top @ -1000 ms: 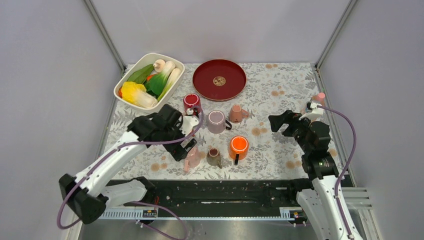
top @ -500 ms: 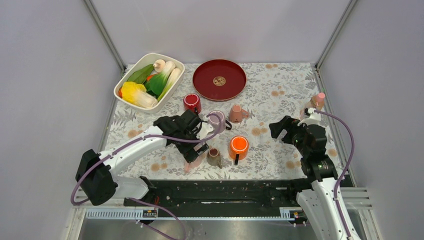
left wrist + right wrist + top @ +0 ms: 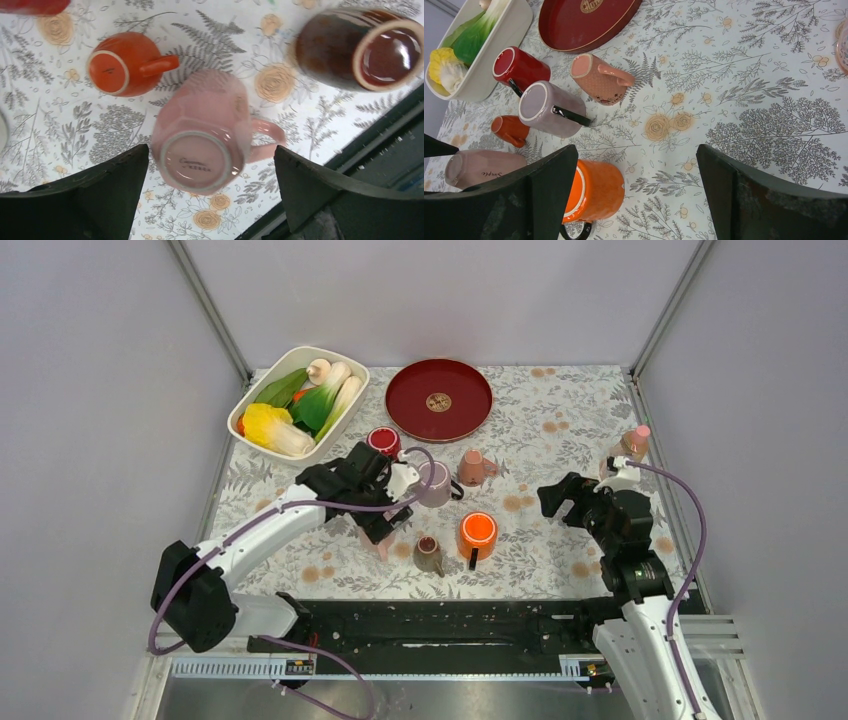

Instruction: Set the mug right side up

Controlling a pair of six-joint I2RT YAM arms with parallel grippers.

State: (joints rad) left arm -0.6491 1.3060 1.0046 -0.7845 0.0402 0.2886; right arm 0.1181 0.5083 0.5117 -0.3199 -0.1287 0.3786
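Note:
I will swing my left gripper back toward the front edge of the table next, then turn it and lower it around the pink mug's handle [image 3: 279,134], because the handle sticks out on that near side of the mug.
A pink mug [image 3: 200,135] stands upside down near the table's front edge, base up and handle to the right. It also shows in the right wrist view [image 3: 479,167] and, mostly hidden, in the top view [image 3: 383,548]. My left gripper [image 3: 210,155] hangs open just above it, one finger on each side and not touching. It covers the mug in the top view [image 3: 385,525]. My right gripper [image 3: 555,495] is open and empty above the table, right of the mugs, and shows in its own wrist view [image 3: 636,155].
Around the pink mug are a brown mug [image 3: 428,552], an orange mug [image 3: 478,532], a small orange mug [image 3: 122,62], a mauve mug [image 3: 435,483], a salmon mug [image 3: 472,467] and a red mug [image 3: 383,443]. A vegetable dish [image 3: 240,420] and a red plate [image 3: 438,400] stand behind.
My left arm has swung right over the pink mug, then drawn slightly toward the far side. The mug has moved slightly toward the far side. My right gripper has dropped slightly toward the near edge.

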